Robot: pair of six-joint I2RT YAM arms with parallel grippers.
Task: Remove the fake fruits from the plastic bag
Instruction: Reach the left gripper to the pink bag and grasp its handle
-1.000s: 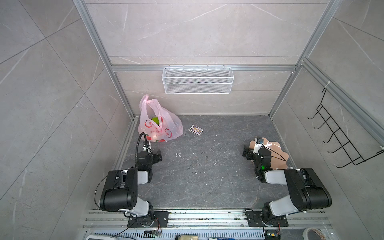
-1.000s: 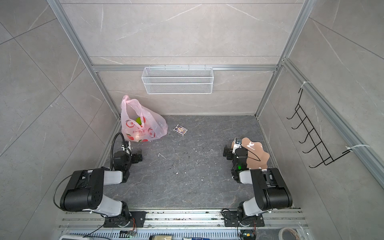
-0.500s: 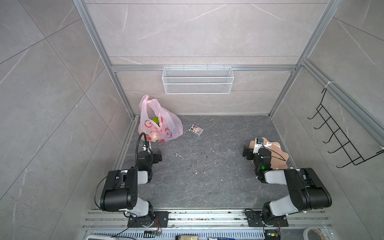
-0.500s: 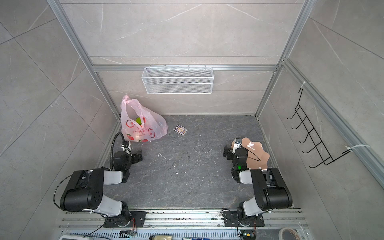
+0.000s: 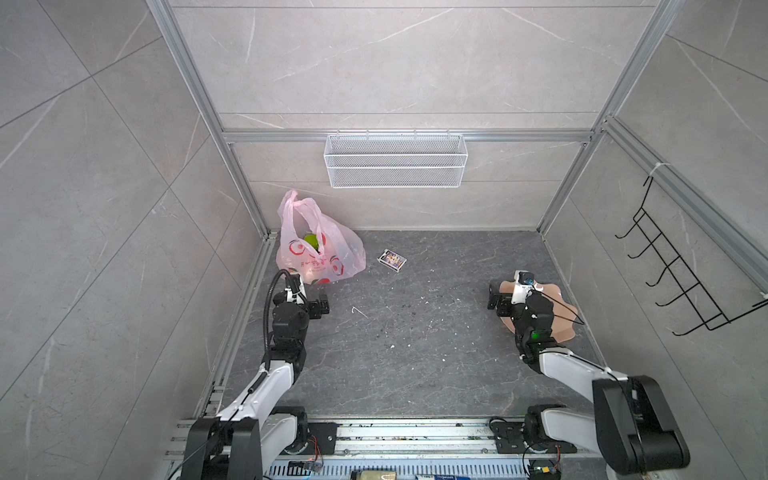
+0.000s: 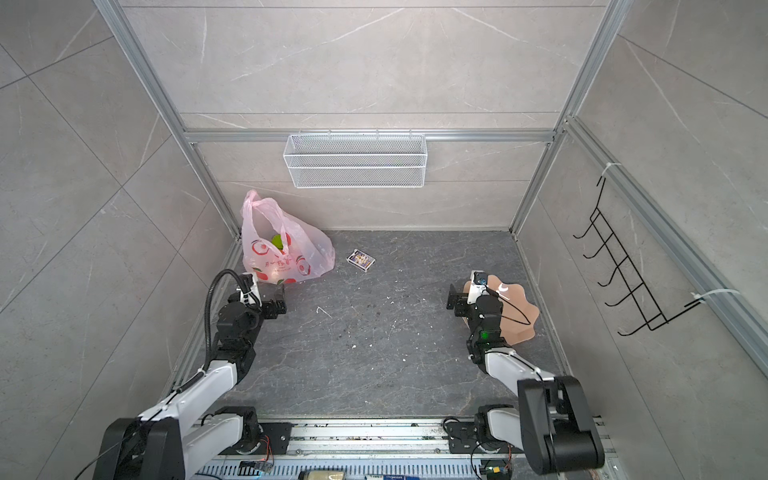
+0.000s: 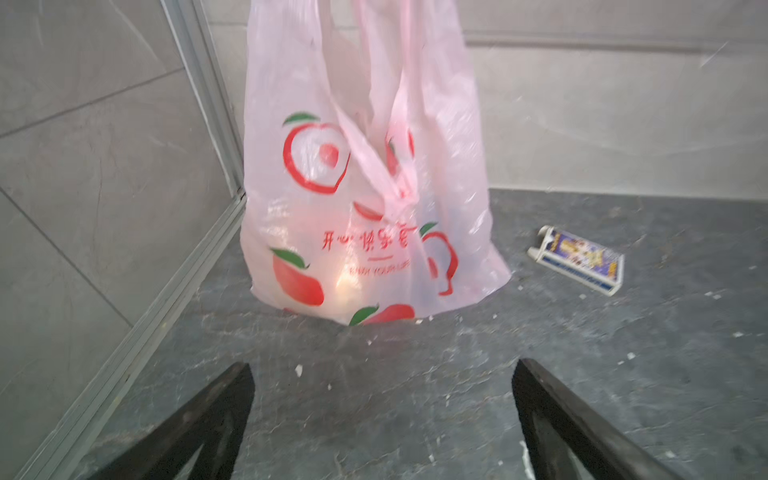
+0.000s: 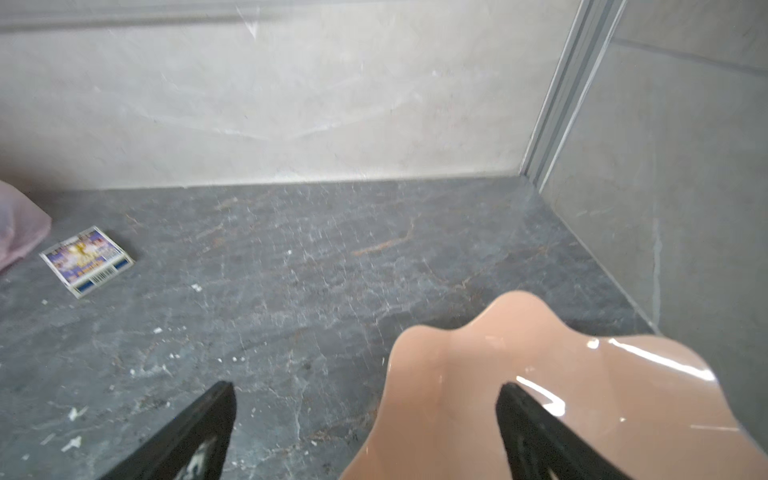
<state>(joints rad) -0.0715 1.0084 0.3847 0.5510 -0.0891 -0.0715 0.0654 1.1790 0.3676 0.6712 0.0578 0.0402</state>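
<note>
The bag stands upright with its rim above my open left gripper, so I need to raise the gripper outward onto the bag's rim by its side [image 5: 289,209] [image 7: 308,64] and close.
The pink translucent plastic bag [image 5: 316,253] [image 6: 282,257] [image 7: 365,208] stands upright in the back left corner, its two loop handles up. A green round fake fruit [image 5: 311,240] [image 6: 277,240] shows inside it in both top views; the other fake fruits are only pale blurs through the film. My left gripper [image 5: 304,298] [image 6: 259,299] [image 7: 382,374] is open just in front of the bag, not touching it, with bare floor between its fingers. My right gripper [image 5: 512,293] [image 6: 471,294] [image 8: 365,390] is open at the right, one finger over the plate's edge, holding nothing.
A peach scalloped plate [image 5: 561,326] [image 6: 519,316] [image 8: 540,395] lies on the floor by the right wall. A small printed card box [image 5: 392,260] [image 6: 360,260] [image 7: 577,259] [image 8: 87,259] lies right of the bag. A wire basket [image 5: 395,166] [image 6: 355,166] hangs on the back wall, a hook rack [image 5: 673,270] on the right wall.
</note>
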